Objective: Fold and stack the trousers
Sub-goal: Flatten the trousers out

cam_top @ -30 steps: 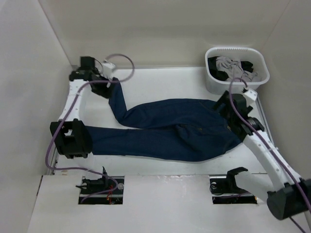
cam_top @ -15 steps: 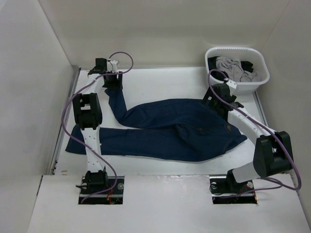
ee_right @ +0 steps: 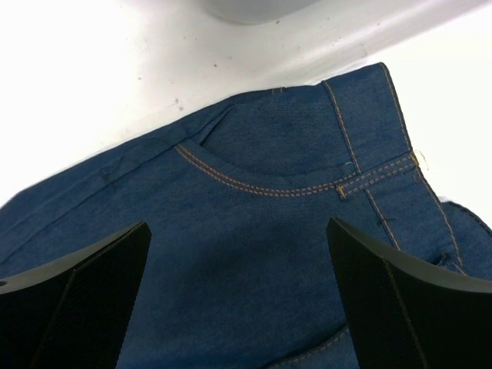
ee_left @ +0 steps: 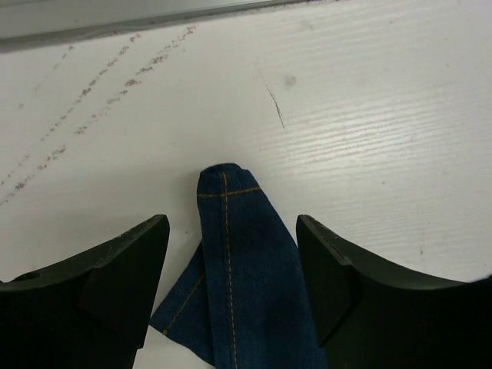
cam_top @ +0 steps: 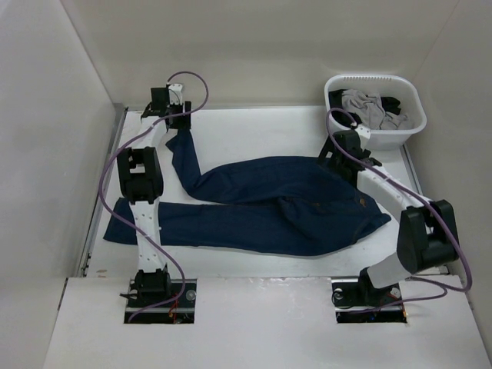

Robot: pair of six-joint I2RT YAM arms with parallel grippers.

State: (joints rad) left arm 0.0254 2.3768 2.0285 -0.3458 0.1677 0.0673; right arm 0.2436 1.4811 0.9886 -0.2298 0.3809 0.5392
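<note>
I need to lower my left gripper next onto the far leg's stitched hem (cam_top: 182,133) just below its open fingers and close it there, because the narrow end is between them.
The dark navy trousers (cam_top: 269,204) lie spread flat on the white table, waist at the right, legs running left. One leg lies along the front; the other bends up to the far left. My left gripper (cam_top: 178,132) hovers open over that far leg's hem (ee_left: 227,231), a finger on each side, not closed on it. My right gripper (cam_top: 338,163) is open above the waistband and pocket seam (ee_right: 307,184) at the far right corner of the trousers. A small tan patch (cam_top: 359,201) shows near the waist.
A white basket (cam_top: 407,134) with grey and dark clothes stands at the back right, close behind my right gripper. White walls enclose the table at the left, back and right. Purple cables loop over both arms.
My left arm's elbow swung inward to the right, uncovering the near leg's end. My right gripper moved up along the waist toward the far corner.
</note>
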